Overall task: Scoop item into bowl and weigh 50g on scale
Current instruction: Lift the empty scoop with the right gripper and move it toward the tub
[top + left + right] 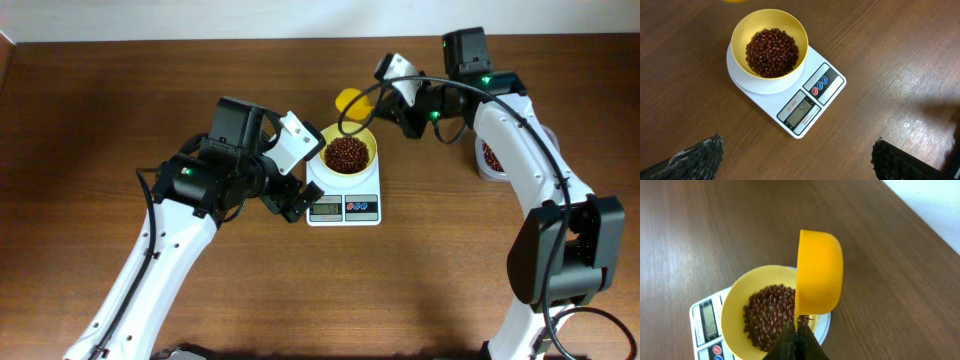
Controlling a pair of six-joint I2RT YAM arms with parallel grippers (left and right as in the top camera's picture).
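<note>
The clear tub [492, 160] is lower down and to the right in the overhead view, so my right gripper will next swing that way and down to let go of the scoop [351, 100].
The pale-yellow bowl [348, 153] holds a heap of dark reddish-brown beans [347, 152] and stands on the white scale [343, 207]. In the left wrist view the bowl [769, 27] with the beans [771, 52] sits on the scale [827, 97], whose display reads about 50. My right gripper [392, 103] is shut on the handle of a yellow scoop [351, 100], held tilted on its side just behind the bowl; it also shows in the right wrist view [819, 272] above the bowl [735, 307]. My left gripper [288, 200] is open and empty, left of the scale.
A clear tub with more beans [490, 157] stands at the right, partly hidden behind my right arm. The wooden table's far edge [200, 40] meets a pale wall.
</note>
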